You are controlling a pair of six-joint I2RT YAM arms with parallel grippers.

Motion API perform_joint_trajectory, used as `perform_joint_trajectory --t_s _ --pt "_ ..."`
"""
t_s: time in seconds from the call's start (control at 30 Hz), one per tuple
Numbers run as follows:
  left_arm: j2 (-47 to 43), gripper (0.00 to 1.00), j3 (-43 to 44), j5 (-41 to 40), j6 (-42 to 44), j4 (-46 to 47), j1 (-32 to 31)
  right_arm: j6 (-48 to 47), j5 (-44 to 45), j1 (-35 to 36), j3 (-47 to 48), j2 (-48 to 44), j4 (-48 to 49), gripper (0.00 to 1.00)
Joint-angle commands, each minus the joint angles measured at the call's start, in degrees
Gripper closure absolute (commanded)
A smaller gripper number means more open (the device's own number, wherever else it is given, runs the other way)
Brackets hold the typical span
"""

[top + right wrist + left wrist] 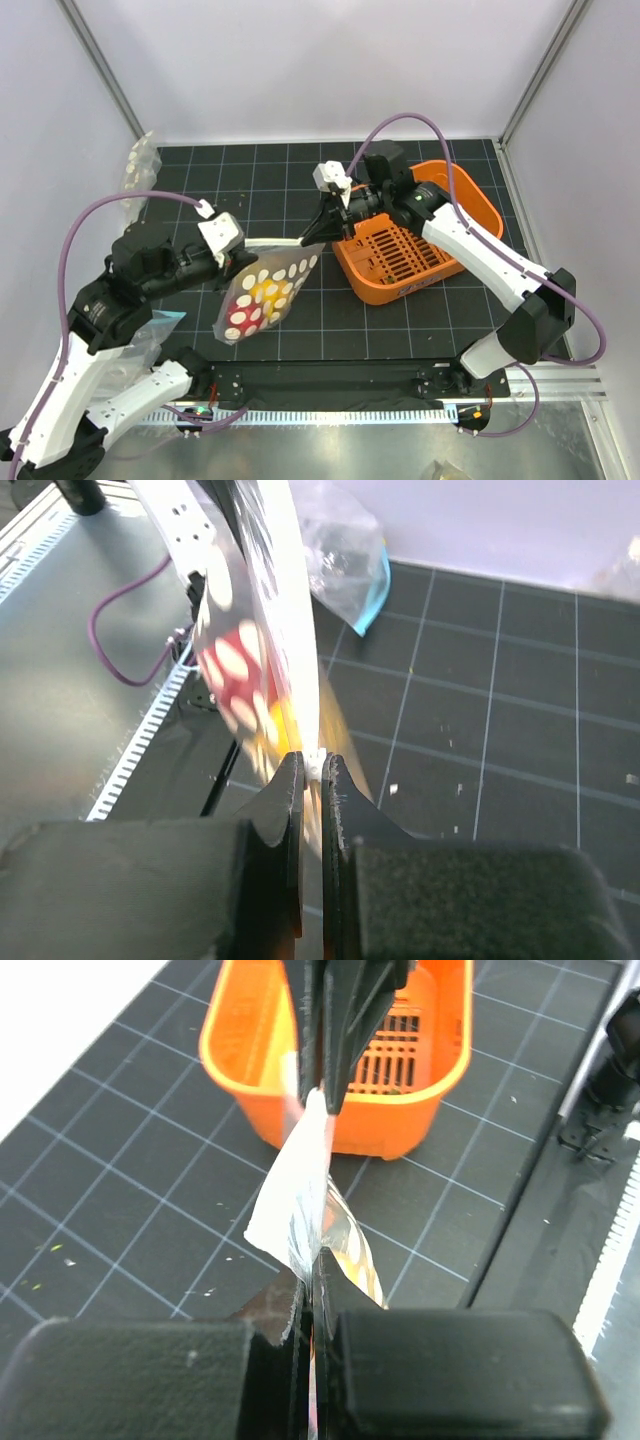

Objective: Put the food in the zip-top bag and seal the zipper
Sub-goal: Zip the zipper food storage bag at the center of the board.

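Observation:
I should bring the bag's zipper end to the basket's bag-side rim [349,267] and release it there, as food is already in the bag. The rim of the basket is to the right of my right gripper in the top view.
The clear zip-top bag [268,293] with white dots hangs above the mat, stretched between both grippers. The food shows through it: a red fruit [240,318] low down and yellow to orange ones [272,291] above. My left gripper [243,258] is shut on the bag's top edge at its left end, seen edge-on in the left wrist view [312,1260]. My right gripper [322,228] is shut on the zipper [280,243] at its right end; in the right wrist view [312,765] a white strip sits between the jaws.
The orange slotted basket [415,235] stands at the right of the mat, just behind the right gripper, and in the left wrist view [340,1070]. Bundles of clear plastic lie at the far left [138,168] and near left [150,335]. A metal rail runs along the near edge.

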Motion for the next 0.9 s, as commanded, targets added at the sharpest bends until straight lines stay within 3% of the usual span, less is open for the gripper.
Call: perform_joint_trajectory --t_s 0.0,0.37,0.87 --pt "-3.21 1.00 2.28 -4.88 -1.29 5.11 0.11 -1.20 2.23 -3.28 -2.94 -3.17 -1.78 0.99" --pt "-7.08 1.00 0.08 -18.76 -1.47 8.90 0.11 -3.40 3.72 -7.76 -7.34 -6.51 -5.38 0.99" --pt "-9.19 1.00 -2.20 -25.10 -2.44 10.39 0.11 -5.42 6.80 -10.58 -11.56 -10.29 -8.99 0.99"
